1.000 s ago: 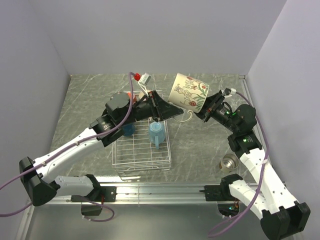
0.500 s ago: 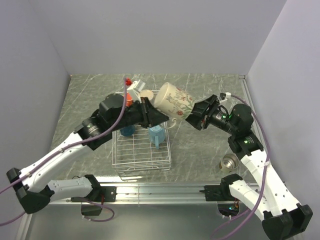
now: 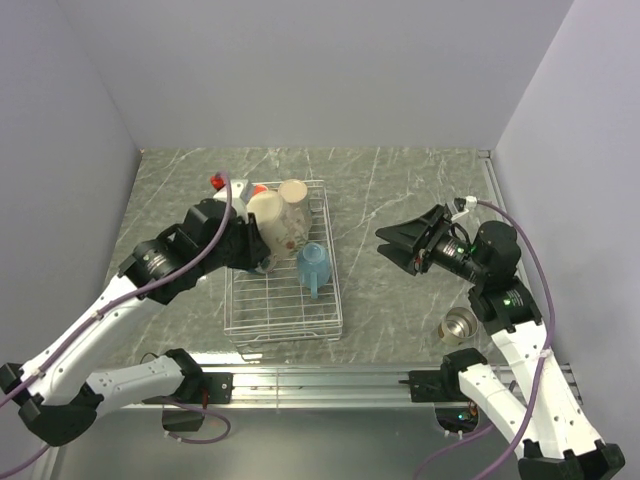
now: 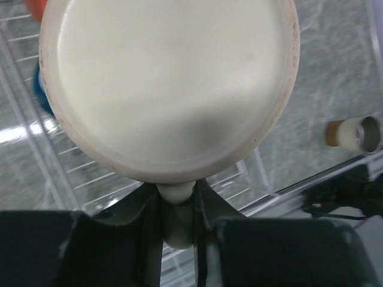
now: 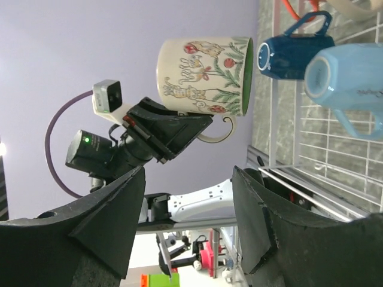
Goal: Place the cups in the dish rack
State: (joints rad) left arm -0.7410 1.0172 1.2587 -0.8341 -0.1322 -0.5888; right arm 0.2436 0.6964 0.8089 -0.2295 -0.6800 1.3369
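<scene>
My left gripper lowers the cream cup, opening down, onto the free spot below next and releases its handle, since the dish rack's bare wires (image 3: 284, 274) beside the light blue cup lie there.
My left gripper (image 3: 258, 244) is shut on the handle (image 4: 176, 206) of the cream cup with flower pattern (image 3: 279, 224) and holds it over the far left part of the white wire dish rack (image 3: 286, 331). Its pale base (image 4: 167, 84) fills the left wrist view. In the right wrist view that cup (image 5: 203, 75) shows a green inside and hangs from the left gripper (image 5: 179, 128). A light blue cup (image 3: 313, 265), a tall beige cup (image 3: 294, 191) and a dark blue cup (image 5: 293, 57) sit in the rack. My right gripper (image 3: 393, 244) is open and empty, right of the rack.
A small metallic cup (image 3: 460, 324) stands on the table beside the right arm's base, also in the left wrist view as the metallic cup (image 4: 359, 133). An orange-red cup (image 3: 261, 190) shows at the rack's far left corner. Purple walls close in the grey marbled table (image 3: 400, 180).
My right gripper has opened, let go of the cream cup and pulled back to the right. My left gripper has carried the cup by its handle leftward and down over the rack.
</scene>
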